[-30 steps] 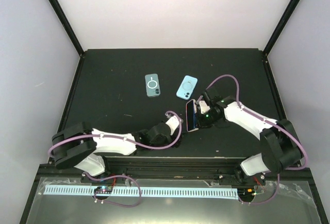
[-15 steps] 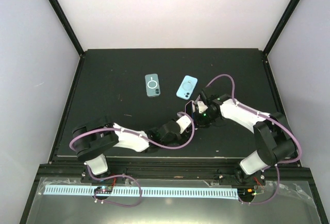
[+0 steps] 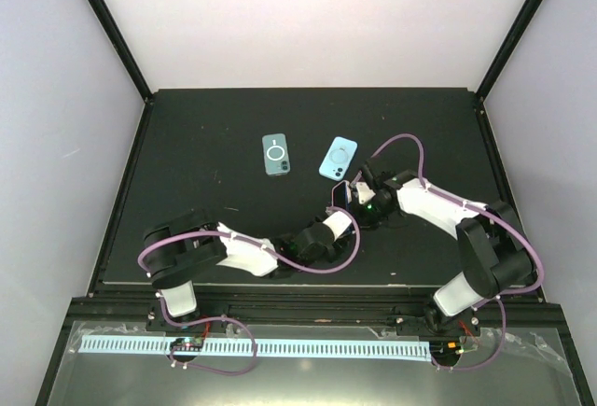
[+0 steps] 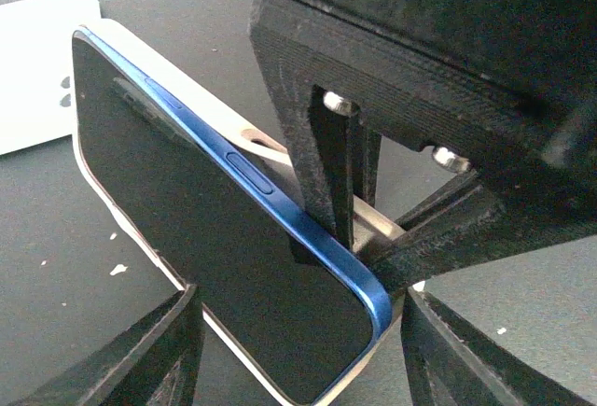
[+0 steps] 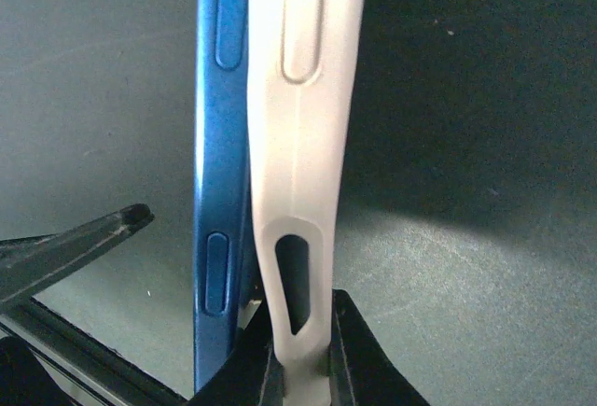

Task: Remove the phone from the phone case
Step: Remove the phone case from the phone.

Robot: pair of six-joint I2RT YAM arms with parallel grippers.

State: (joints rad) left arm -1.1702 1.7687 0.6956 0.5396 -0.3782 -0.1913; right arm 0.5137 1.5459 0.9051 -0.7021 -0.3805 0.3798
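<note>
The robot needs to pull its right gripper with the phone case outward and to the right in the top view, then down to release it, as the tabletop below there is bare.
The blue phone [image 5: 219,145], dark screen [image 4: 215,238] facing the left wrist camera, stands on edge, partly peeled out of its pale phone case [image 5: 303,98]. My right gripper [image 5: 303,369] is shut on the loose wall of the case, beside the phone's blue edge. My left gripper [image 4: 303,331] is open. Its fingers [image 4: 173,341] straddle the phone's lower corner, standing close to it on both sides. In the top view both grippers meet at table centre, the left [image 3: 341,221] just below the right [image 3: 360,203], and the phone is mostly hidden between them.
A grey-teal case [image 3: 275,154] and a light blue case [image 3: 338,158] lie flat behind the grippers. A pale flat object [image 4: 37,70] lies just beyond the phone. Purple cables loop over both arms. Black rails edge the dark table.
My left arm has reached right and forward up to the phone, and its jaws have narrowed round the corner. My right gripper has shifted the phone and case slightly back.
</note>
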